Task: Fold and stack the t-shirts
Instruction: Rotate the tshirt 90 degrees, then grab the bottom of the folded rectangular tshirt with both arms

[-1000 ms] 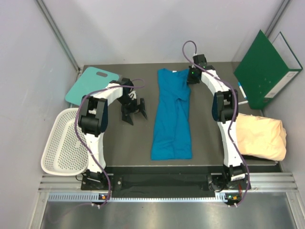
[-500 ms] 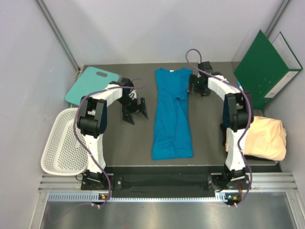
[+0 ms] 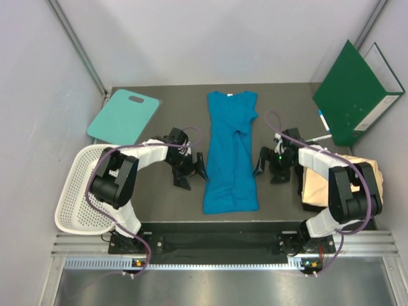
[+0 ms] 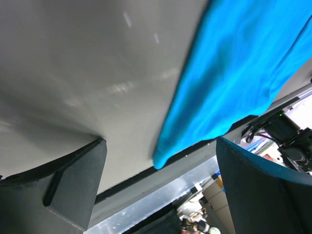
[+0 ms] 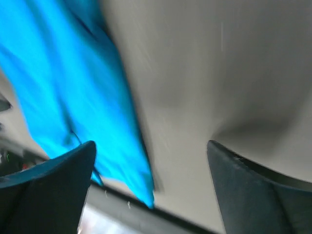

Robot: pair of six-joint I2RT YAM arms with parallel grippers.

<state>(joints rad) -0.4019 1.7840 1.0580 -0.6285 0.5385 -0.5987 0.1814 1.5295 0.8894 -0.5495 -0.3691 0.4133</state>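
The t-shirt's near hem corner (image 3: 255, 207) (image 5: 146, 195) is uncovered, so my right gripper needs to move back and down next, open, around that corner.
A bright blue t-shirt (image 3: 231, 150) lies flat in the middle of the table, folded into a long narrow strip, collar at the far end. My left gripper (image 3: 191, 176) is open just left of the shirt's lower part. In the left wrist view the shirt (image 4: 234, 73) shows its near corner between the left gripper's (image 4: 160, 142) spread fingers, untouched. My right gripper (image 3: 270, 168) is open just right of the strip. Its wrist view is blurred, with the shirt's edge (image 5: 63, 87) near the right gripper (image 5: 151, 145). A cream t-shirt bundle (image 3: 377, 173) sits at the right, mostly behind the right arm.
A teal board (image 3: 122, 116) with a handle hole lies at the far left. A white mesh basket (image 3: 75, 191) hangs off the table's left edge. A green binder (image 3: 354, 92) leans at the far right with a pen (image 3: 319, 138) beside it.
The right gripper opened, let go of the shirt near its collar and swung back toward me beside the strip's right edge. The left gripper moved nearer and rightward to the strip's left edge.
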